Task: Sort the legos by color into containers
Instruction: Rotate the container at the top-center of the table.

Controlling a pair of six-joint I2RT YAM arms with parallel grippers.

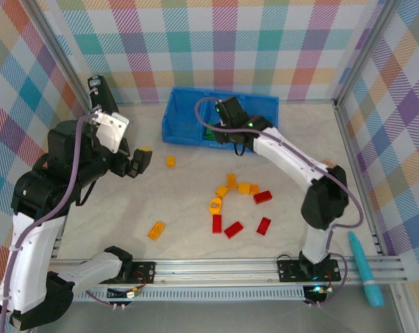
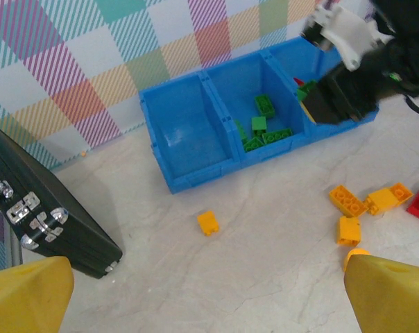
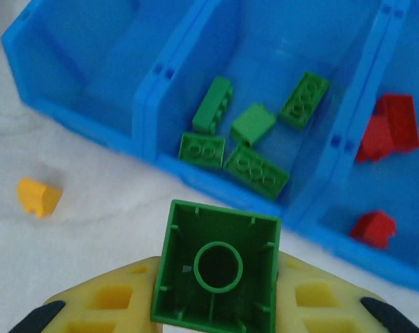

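My right gripper will next move outward past the front side of the blue bin and down into the middle container to let go of the green lego, because the middle container already has the green legos in it.
My right gripper (image 3: 215, 300) is shut on a green lego (image 3: 216, 267), its hollow underside facing the camera. It hangs just in front of the blue bin (image 3: 161, 163). The bin's middle container (image 3: 265, 76) holds several green legos (image 3: 257, 172). Red legos (image 3: 386, 128) lie in the right container, and the left container (image 3: 84, 62) is bare. From above, the right gripper (image 1: 223, 133) sits at the bin's (image 1: 185, 114) front wall. My left gripper (image 1: 137, 164) stands open over the table. An orange lego (image 2: 208, 223) lies ahead of its yellow fingertips (image 2: 26, 295).
Orange legos (image 1: 245, 187) and red legos (image 1: 233, 229) are scattered mid-table, with single orange ones at the left (image 1: 156, 229) and near the bin (image 1: 170, 161). A black case (image 2: 36, 201) stands at the left. A teal object (image 1: 365, 269) lies across the table's front rail at the right.
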